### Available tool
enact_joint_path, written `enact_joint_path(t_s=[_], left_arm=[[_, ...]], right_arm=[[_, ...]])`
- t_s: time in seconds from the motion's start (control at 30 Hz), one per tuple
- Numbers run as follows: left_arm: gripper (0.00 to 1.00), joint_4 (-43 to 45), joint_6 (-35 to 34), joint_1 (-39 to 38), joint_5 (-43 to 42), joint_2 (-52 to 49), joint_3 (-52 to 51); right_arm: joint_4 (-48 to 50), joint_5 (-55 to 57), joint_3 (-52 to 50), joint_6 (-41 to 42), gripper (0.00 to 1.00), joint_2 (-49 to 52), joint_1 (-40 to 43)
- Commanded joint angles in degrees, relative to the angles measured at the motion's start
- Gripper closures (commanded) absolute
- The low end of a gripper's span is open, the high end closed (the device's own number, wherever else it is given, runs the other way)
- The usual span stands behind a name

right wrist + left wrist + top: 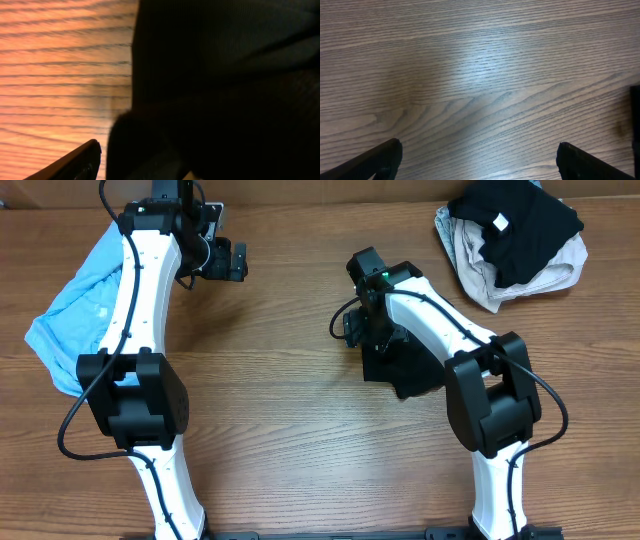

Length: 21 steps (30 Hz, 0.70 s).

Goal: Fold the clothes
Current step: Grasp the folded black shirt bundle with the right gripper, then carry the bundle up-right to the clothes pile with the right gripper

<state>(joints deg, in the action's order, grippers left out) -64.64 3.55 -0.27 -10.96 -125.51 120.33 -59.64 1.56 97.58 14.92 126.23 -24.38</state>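
Observation:
Next, my right gripper stays low at the edge of the black bundle and closes its fingers on the fabric there, since that edge lies between them.
A black T-shirt [520, 225] with a white neck label lies crumpled in a pile at the far right. A small bundle of black fabric [405, 372] lies on the table under my right arm. My right gripper [365, 340] is at its left edge. In the right wrist view the black fabric [225, 75] fills most of the frame. The right gripper [165, 165] shows only its left finger, set wide, while the other finger is hidden by fabric. My left gripper [238, 262] is open and empty over bare wood [479, 150].
A light blue garment [70, 320] lies at the left edge, partly under my left arm. A beige garment [480, 275] lies under the black T-shirt in the far right pile. The wooden table [290, 400] shows between the arms.

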Motion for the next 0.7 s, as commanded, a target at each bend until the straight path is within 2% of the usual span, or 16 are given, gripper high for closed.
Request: enact_joint_path(t_s=[0.0,0.13,0.2,0.23,0.4,0.47,0.53,0.57,0.67], left_arm=[[0.0,0.1,1.2,-0.3,-0.5,0.2,-0.2],[0.0,0.4,1.2,-0.3,-0.5,0.2,-0.2],[0.0,0.6,1.2,-0.3,-0.5,0.2,-0.2],[0.0,0.7,1.2,-0.3,-0.5,0.2,-0.2],[0.0,0.6,1.2,-0.3,-0.5,0.2,-0.2],[0.0,0.6,1.2,-0.3,-0.5,0.2,-0.2],[0.0,0.7,1.2,-0.3,-0.5,0.2,-0.2],[0.0,0.7,1.2,-0.3,-0.5,0.2,-0.2],[0.0,0.7,1.2,-0.3,-0.4,0.2,-0.2]], right_arm=[[-0.7,3.5,0.3,-1.9,0.22,1.6,0.2],[-2.0,7.1,0.2,-1.9,0.27,2.2,0.2],[-1.9,8.2,0.2,-1.7,0.36,2.2,0.2],[-1.7,8.9,0.3,-1.3,0.46,2.2,0.2],[-0.5,10.0,0.3,-1.3,0.74,2.2,0.3],[0.1,9.7,0.3,-1.3,0.81,2.2,0.3],[0.5,8.7,0.3,-1.3,0.93,2.2,0.3],[0.4,8.6,0.3,-1.3,0.96,2.2,0.3],[-1.1,7.2,1.3,-1.2,0.96,1.6,0.3]])
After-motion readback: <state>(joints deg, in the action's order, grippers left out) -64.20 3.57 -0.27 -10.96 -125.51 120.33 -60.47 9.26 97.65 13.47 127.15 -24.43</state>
